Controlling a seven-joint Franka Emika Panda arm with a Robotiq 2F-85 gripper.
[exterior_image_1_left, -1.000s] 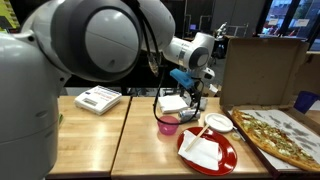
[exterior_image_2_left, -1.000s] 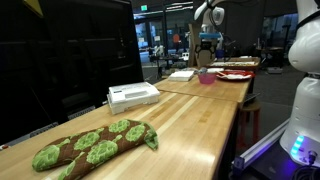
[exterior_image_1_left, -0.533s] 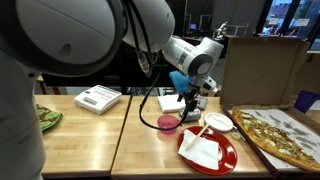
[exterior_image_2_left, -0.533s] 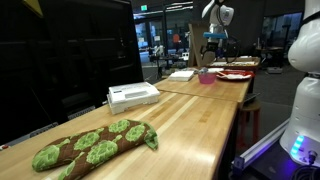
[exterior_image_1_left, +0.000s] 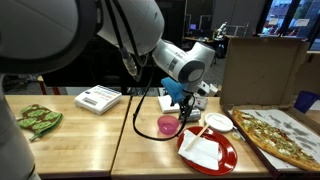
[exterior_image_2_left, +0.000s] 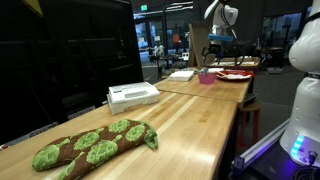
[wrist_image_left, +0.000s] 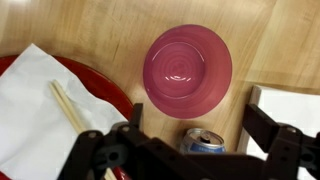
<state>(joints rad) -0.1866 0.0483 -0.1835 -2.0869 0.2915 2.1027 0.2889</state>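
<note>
The robot's gripper will next move away from the can (wrist_image_left: 203, 142) and down to the empty pink bowl below, with one finger inside the pink bowl's rim by the red plate.
In the wrist view my gripper (wrist_image_left: 200, 125) is open, its two dark fingers (wrist_image_left: 268, 125) standing wide on either side of a blue and silver drink can (wrist_image_left: 203, 142) whose top shows just below. A pink bowl (wrist_image_left: 187, 68) sits on the wood right beyond the can, empty. In both exterior views the gripper (exterior_image_1_left: 186, 100) (exterior_image_2_left: 217, 45) hangs over the table just behind the pink bowl (exterior_image_1_left: 168, 124) (exterior_image_2_left: 207, 77). Nothing is held.
A red plate (exterior_image_1_left: 228, 158) (wrist_image_left: 112, 88) with a white napkin (wrist_image_left: 40, 115) and chopsticks (wrist_image_left: 72, 107) lies beside the bowl. Nearby are a small white plate (exterior_image_1_left: 219, 122), a pizza (exterior_image_1_left: 285, 135) in its box, a white box (exterior_image_1_left: 98, 98) (exterior_image_2_left: 132, 96) and a green mitt (exterior_image_1_left: 38, 120) (exterior_image_2_left: 90, 145).
The arm's big links have swung aside in an exterior view, uncovering the green mitt. The gripper has shifted a little sideways near the bowl and stays open.
</note>
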